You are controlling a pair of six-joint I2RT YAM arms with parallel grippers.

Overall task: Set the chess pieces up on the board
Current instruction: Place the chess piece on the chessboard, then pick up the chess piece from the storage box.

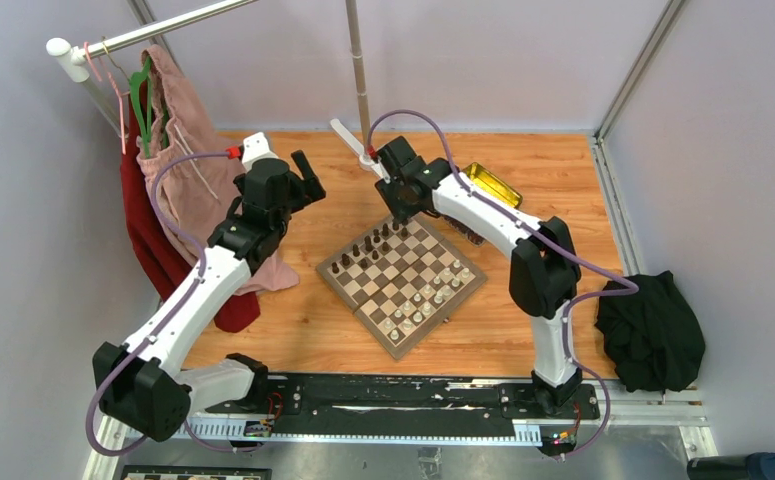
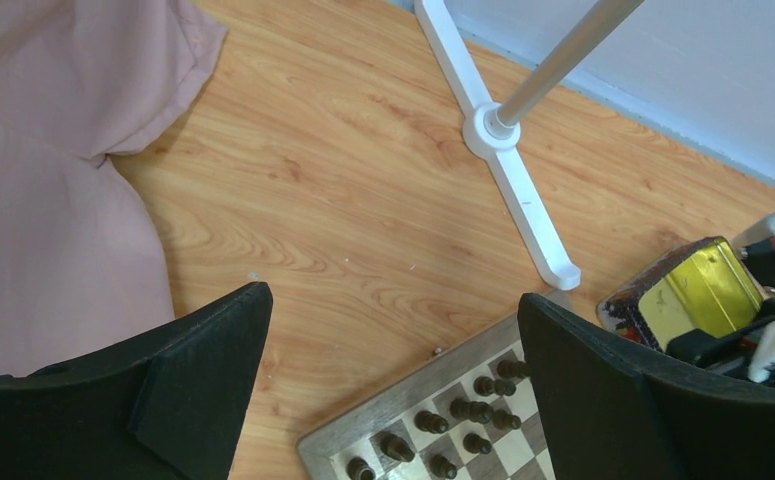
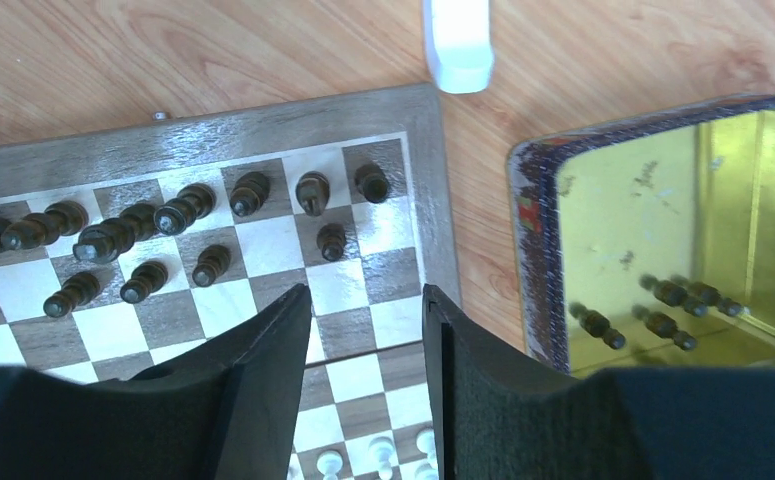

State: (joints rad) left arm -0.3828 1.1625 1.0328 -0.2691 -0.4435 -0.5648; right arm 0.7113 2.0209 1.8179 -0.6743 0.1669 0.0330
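The right gripper moves across and down onto a dark piece in the tin next, to its right in the top view, since front-row gaps are showing.
The wooden chessboard (image 1: 359,310) lies turned like a diamond in the table's middle. Dark brown pieces (image 1: 368,250) stand along its far-left side and pale pieces (image 1: 429,298) along its near-right side. Several dark pieces (image 3: 663,300) lie inside the open gold tin (image 3: 643,200). My right gripper (image 1: 400,213) hovers over the board's far corner, open and empty (image 3: 367,295), with dark pieces (image 3: 185,210) ahead and pale ones (image 3: 378,455) behind. My left gripper (image 1: 308,180) is wide open and empty (image 2: 393,300), above bare table left of the board (image 2: 403,405).
The gold tin (image 1: 493,185) sits just right of the board's far corner. A white rack foot (image 2: 508,150) and pole (image 1: 360,70) stand behind the board. Pink (image 1: 178,170) and red garments (image 1: 153,240) hang at left. A black cloth (image 1: 653,330) lies at right.
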